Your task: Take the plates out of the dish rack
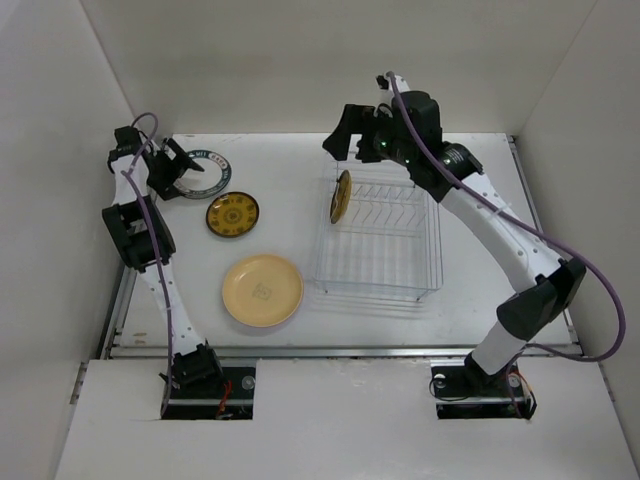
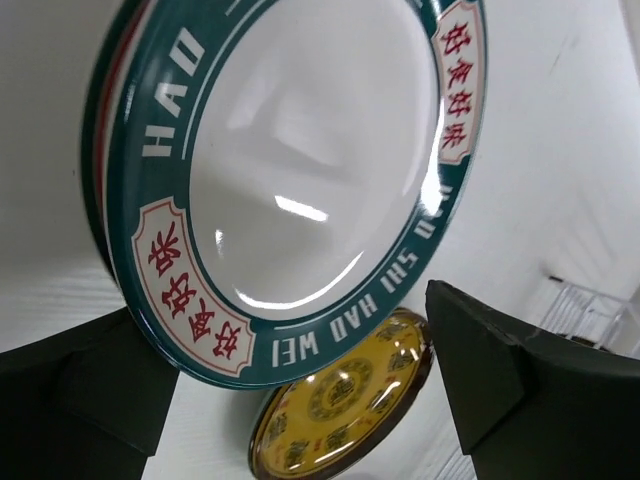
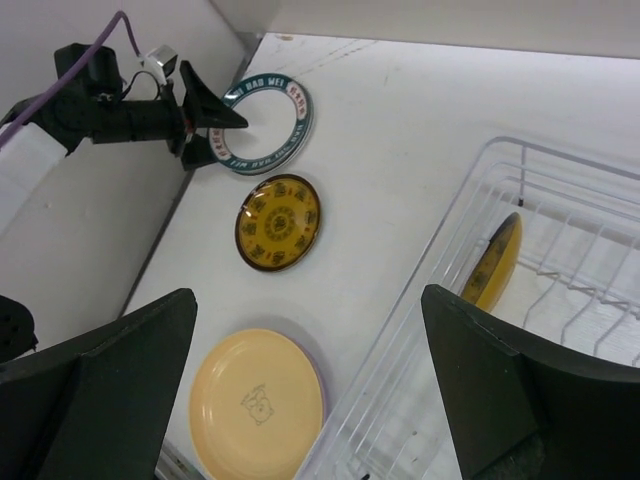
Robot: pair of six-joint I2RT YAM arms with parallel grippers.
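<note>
The upright brown-and-yellow plate, its upper rim (image 1: pixel 343 195) (image 3: pixel 498 257) free, gets my right gripper next. The gripper turns and lowers until its open fingers straddle that rim.
The wire dish rack (image 1: pixel 432 250) stands right of centre. One brown-and-yellow plate (image 1: pixel 341 196) stands upright in its left end; it also shows in the right wrist view (image 3: pixel 492 262). A white plate with a teal lettered rim (image 1: pixel 205 172), a second brown-and-yellow plate (image 1: pixel 232 214) and a pale yellow plate (image 1: pixel 262 290) lie flat on the table. A lavender edge (image 3: pixel 322 370) shows under the yellow plate. My left gripper (image 1: pixel 178 168) is open at the teal-rimmed plate's (image 2: pixel 310 160) left edge. My right gripper (image 1: pixel 345 135) is open and empty, high above the rack's left end.
White walls close in the table on the left, back and right. The left arm stands close to the left wall. The rack's (image 3: pixel 420 290) other slots hold nothing that I can see. The table's raised front lip (image 1: pixel 330 350) runs below the yellow plate.
</note>
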